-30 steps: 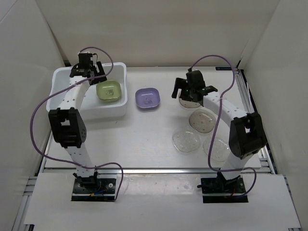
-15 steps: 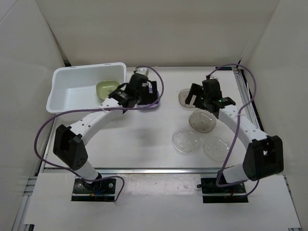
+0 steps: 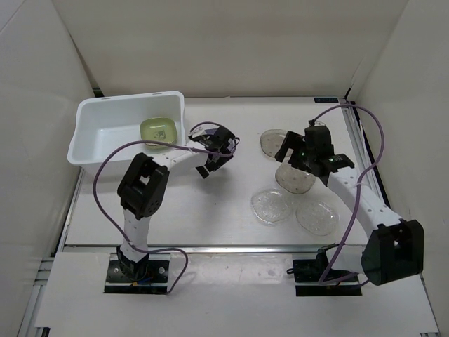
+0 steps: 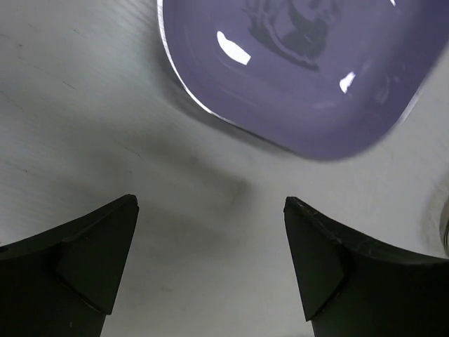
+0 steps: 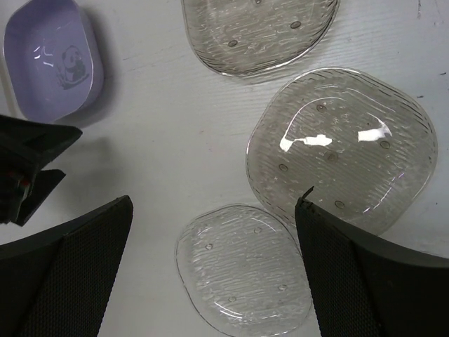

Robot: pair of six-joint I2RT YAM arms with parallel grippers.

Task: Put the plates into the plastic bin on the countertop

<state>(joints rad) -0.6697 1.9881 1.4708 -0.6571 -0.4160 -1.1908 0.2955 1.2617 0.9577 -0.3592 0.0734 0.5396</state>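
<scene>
Next, my left gripper will move outward and down onto the purple plate's near rim corner (image 4: 181,84) on the bin side, since the plate's rim corner lies outward of and below the fingers.
The purple plate (image 4: 302,70) lies on the white countertop (image 3: 224,189), just ahead of my open, empty left gripper (image 4: 210,260); it also shows in the right wrist view (image 5: 52,56). In the top view my left gripper (image 3: 210,163) covers it. A pale green plate (image 3: 158,130) lies in the white plastic bin (image 3: 91,112). My right gripper (image 5: 214,274) is open and empty above several clear plates: a far one (image 5: 259,31), a middle one (image 5: 344,147) and a near one (image 5: 242,263). In the top view it (image 3: 298,158) hovers over the middle plate (image 3: 295,179).
A fourth clear plate (image 3: 316,216) lies at the near right. White walls close in the back and sides. Metal rails (image 3: 210,247) edge the countertop. My left gripper's tip (image 5: 28,161) shows at the left of the right wrist view.
My left arm swung right out of the bin and came down just before the purple plate. My right arm drew back from the far clear plate to over the middle one.
</scene>
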